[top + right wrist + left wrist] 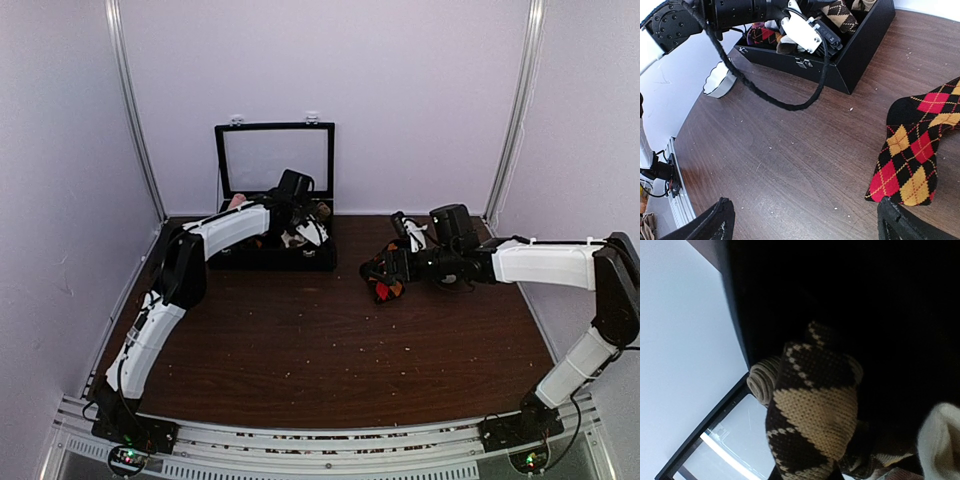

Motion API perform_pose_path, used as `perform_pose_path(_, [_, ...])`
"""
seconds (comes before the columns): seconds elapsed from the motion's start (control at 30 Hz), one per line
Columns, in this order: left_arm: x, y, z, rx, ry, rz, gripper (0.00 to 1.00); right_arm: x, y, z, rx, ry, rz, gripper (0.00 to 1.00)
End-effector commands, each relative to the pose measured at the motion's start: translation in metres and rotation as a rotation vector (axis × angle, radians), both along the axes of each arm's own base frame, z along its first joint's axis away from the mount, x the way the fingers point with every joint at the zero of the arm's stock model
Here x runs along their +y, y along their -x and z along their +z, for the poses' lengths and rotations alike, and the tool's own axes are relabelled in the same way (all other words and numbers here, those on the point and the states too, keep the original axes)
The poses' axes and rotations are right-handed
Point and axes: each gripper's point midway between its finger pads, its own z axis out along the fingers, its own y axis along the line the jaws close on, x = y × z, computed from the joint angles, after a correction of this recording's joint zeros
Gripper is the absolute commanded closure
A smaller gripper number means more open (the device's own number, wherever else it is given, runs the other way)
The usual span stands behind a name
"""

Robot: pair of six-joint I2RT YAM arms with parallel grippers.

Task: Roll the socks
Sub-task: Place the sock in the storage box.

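Note:
My left gripper is over the black box (275,262) and will stay there next and open to let go of the sock with tan diamonds beside the beige roll (319,213), because the sock already hangs within the box's sides.
A black sock with tan diamonds (815,410) fills the left wrist view, rising from between the jaws. My left gripper (303,222) is over the black box (275,262) at the back, shut on this sock, its fingers hidden behind the knit. A black sock with red and orange diamonds (917,150) lies flat on the table right of centre (386,288). My right gripper (807,225) hovers low beside it, open, bare wood between its fingers. Its right fingertip (905,222) sits at the sock's near end.
The box (860,55) holds several other sock bundles, among them a beige roll (760,380) and a white one (940,440). Its windowed lid (275,160) stands upright against the back wall. A white bowl (720,80) sits left of the box. The left arm's cable (785,102) hangs in a loop in the air.

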Motion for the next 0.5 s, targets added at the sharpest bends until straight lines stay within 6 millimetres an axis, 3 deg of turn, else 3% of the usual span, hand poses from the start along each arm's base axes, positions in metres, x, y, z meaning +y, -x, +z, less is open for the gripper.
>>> perform_pose_path(0.0, [0.012, -0.021, 0.010, -0.071, -0.022, -0.012, 1.00, 0.007, 0.000, -0.004, 0.022, -0.043, 0.028, 0.00])
perform_pose_path(0.2, [0.014, -0.021, 0.010, -0.080, -0.042, -0.036, 1.00, 0.008, -0.002, -0.007, 0.033, -0.056, 0.034, 0.00])
perform_pose_path(0.33, [0.007, -0.017, 0.013, -0.075, -0.017, -0.084, 0.68, 0.007, -0.003, -0.008, 0.040, -0.062, 0.032, 0.00])
perform_pose_path(0.47, [-0.005, -0.013, 0.022, -0.095, 0.046, -0.133, 0.49, 0.005, -0.003, -0.011, 0.045, -0.072, 0.027, 0.00])
